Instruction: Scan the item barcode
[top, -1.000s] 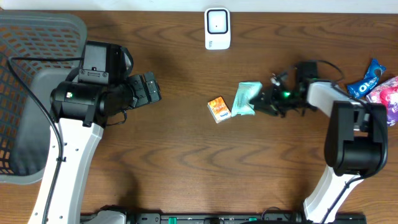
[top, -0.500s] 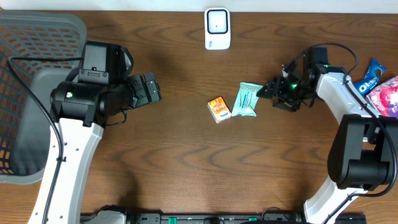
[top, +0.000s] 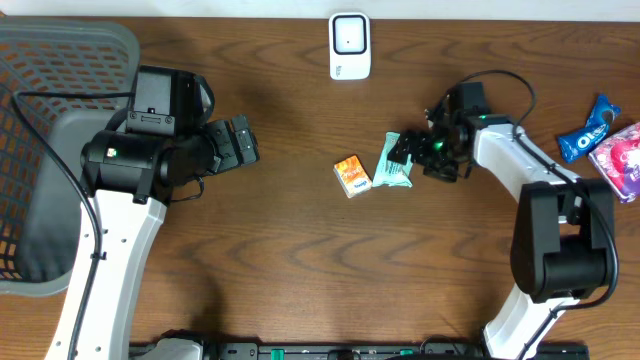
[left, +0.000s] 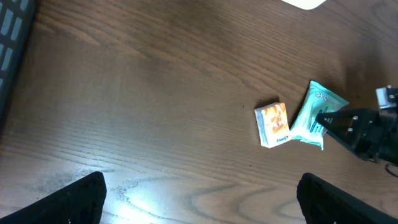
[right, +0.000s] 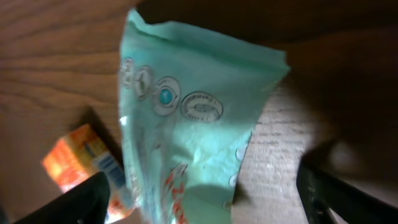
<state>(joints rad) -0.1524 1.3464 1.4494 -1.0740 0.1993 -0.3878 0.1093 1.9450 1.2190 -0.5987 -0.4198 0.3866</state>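
My right gripper lowers a little toward the orange box (top: 352, 175) next, then closes across the middle of the teal packet.
A teal packet (top: 392, 165) lies flat on the wood table, with a small orange box (top: 352, 175) just left of it. My right gripper (top: 408, 152) hovers low over the packet's right end, open. In the right wrist view the packet (right: 186, 124) fills the space between the wide-apart fingertips (right: 81, 202), and the orange box (right: 78, 162) shows at the left. My left gripper (top: 240, 142) hangs open over bare table far to the left, nothing between its fingers (left: 74, 199). The white scanner (top: 349, 45) stands at the table's back edge. No barcode is visible.
A grey mesh basket (top: 60, 60) takes up the left edge. A blue snack pack (top: 590, 128) and a pink one (top: 622, 160) lie at the far right. In the left wrist view the orange box (left: 273, 124) and teal packet (left: 314, 111) lie ahead to the right.
My right gripper's jaws have widened. It drew back to the right off the teal packet, then came left again over the packet's end. The left arm has not moved.
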